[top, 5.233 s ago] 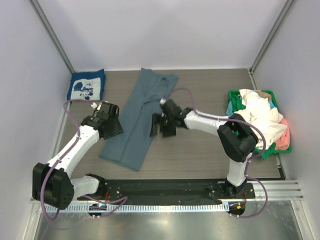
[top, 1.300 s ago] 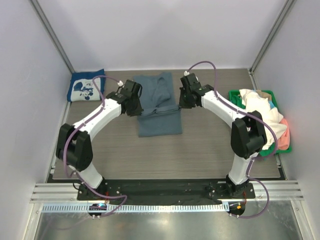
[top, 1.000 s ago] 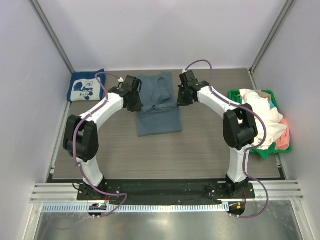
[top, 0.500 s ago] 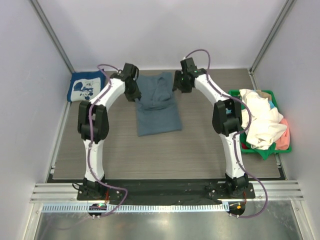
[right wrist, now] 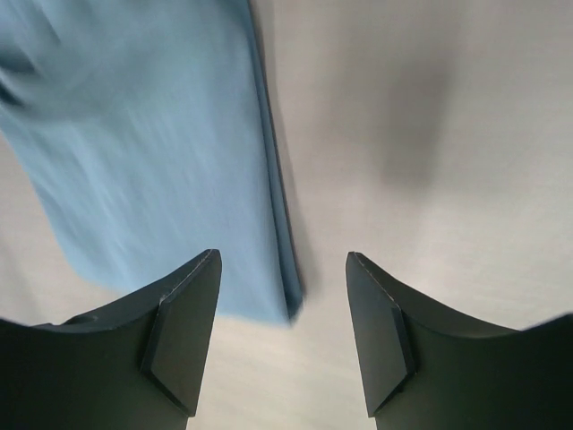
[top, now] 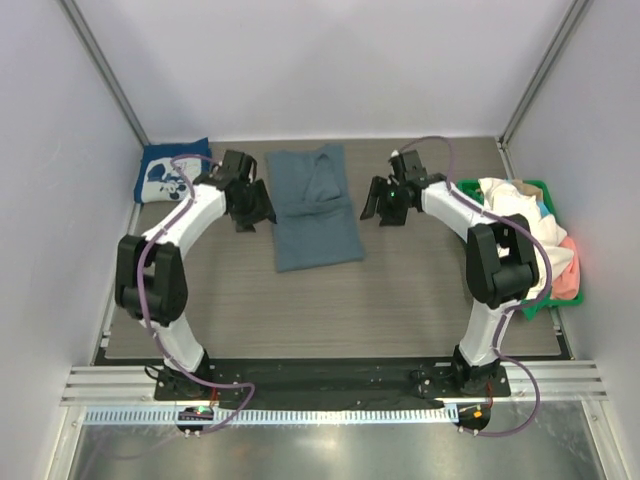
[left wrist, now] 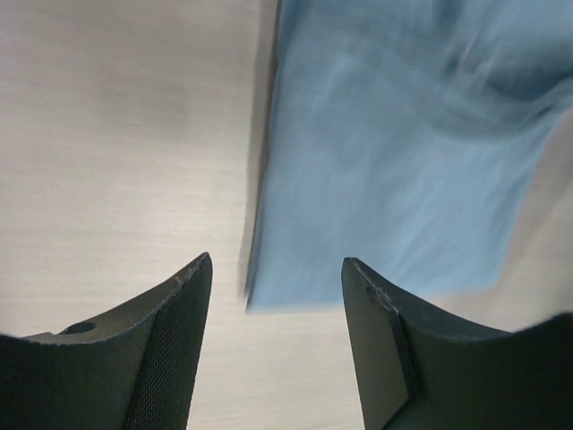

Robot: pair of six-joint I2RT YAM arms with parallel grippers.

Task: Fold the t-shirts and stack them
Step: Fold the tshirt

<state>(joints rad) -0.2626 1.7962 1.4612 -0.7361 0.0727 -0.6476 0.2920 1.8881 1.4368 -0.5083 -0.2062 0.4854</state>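
Observation:
My right gripper should next move back and down onto the shirt's near corner on the basket side, which is nearer my base than the fingers.
The slate-blue t-shirt (top: 314, 205) lies folded in half on the table at the back middle. It shows in the left wrist view (left wrist: 394, 152) and in the right wrist view (right wrist: 152, 152). My left gripper (top: 250, 208) is open and empty just left of the shirt (left wrist: 276, 269). My right gripper (top: 382, 205) is open and empty just right of it (right wrist: 283, 264). A folded navy t-shirt with a white cartoon print (top: 172, 172) lies at the back left. A heap of white, cream, pink and teal t-shirts (top: 525, 240) fills the green basket.
The green plastic basket (top: 468, 188) stands at the right edge of the table. Grey walls close in the left, back and right. Bare wood-grain table (top: 330, 310) lies in front of the folded shirt.
The slate-blue shirt went from a long strip to folded in half. In the last half second both grippers moved outward and nearer, open.

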